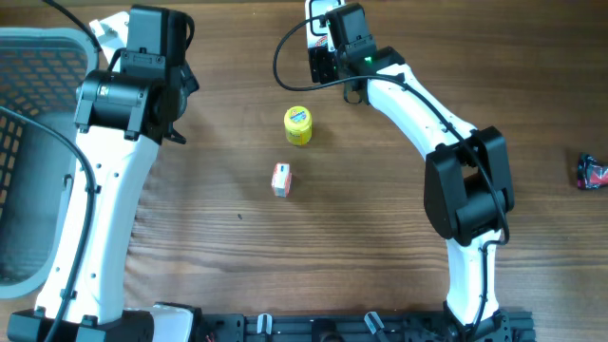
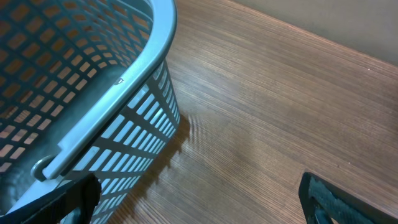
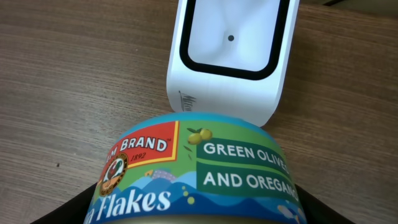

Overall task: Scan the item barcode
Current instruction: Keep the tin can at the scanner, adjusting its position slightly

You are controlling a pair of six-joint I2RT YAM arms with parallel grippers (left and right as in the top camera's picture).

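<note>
I need to move my right gripper past the scanner's window next, then to the right in the overhead view. I should let go of the can beside the dark red packet, where the wood is bare.
My right gripper (image 3: 194,214) is shut on a round can (image 3: 199,168) with a green and blue label reading "Green Olives and Oregano". The can's side faces the white barcode scanner (image 3: 227,59), which stands just beyond it on the table, its dark-rimmed window towards the can. From overhead, the right gripper (image 1: 328,59) sits at the table's back edge, right below the scanner (image 1: 318,17). The barcode itself is hidden. My left gripper (image 2: 196,205) hangs open over bare wood next to the basket (image 2: 118,87), holding nothing.
A grey mesh basket (image 1: 38,57) fills the left side. A yellow-lidded jar (image 1: 297,125) and a small red and white box (image 1: 281,179) lie mid-table. A dark red packet (image 1: 592,172) lies at the right edge.
</note>
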